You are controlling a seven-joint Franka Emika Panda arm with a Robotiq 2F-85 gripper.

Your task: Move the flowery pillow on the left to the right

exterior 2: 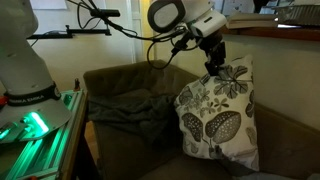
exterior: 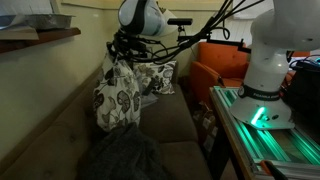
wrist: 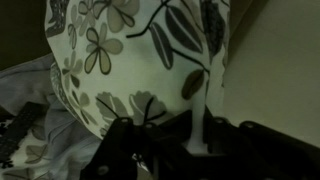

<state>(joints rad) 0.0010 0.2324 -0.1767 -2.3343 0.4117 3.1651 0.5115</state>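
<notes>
The held pillow still hangs short of the sofa back beside the second flowery pillow, so my gripper should next move outward and down toward it, then release the corner.
The flowery pillow [exterior: 117,95] is white with dark leaf and flower prints. It hangs from my gripper [exterior: 122,52] above the brown sofa seat, upright. In an exterior view the pillow [exterior 2: 215,112] hangs below the gripper [exterior 2: 214,62], which pinches its top edge. In the wrist view the pillow [wrist: 140,60] fills the upper frame and a fold of its fabric runs down between the jaws [wrist: 200,140]. A second flowery pillow [exterior: 157,78] leans at the back of the sofa.
A dark grey blanket [exterior: 125,155] lies crumpled on the sofa seat, also in an exterior view [exterior 2: 130,108]. The robot base with green lights [exterior: 262,100] stands on a table beside the sofa. An orange chair [exterior: 222,62] stands behind. A wooden shelf [exterior: 35,35] overhangs the sofa.
</notes>
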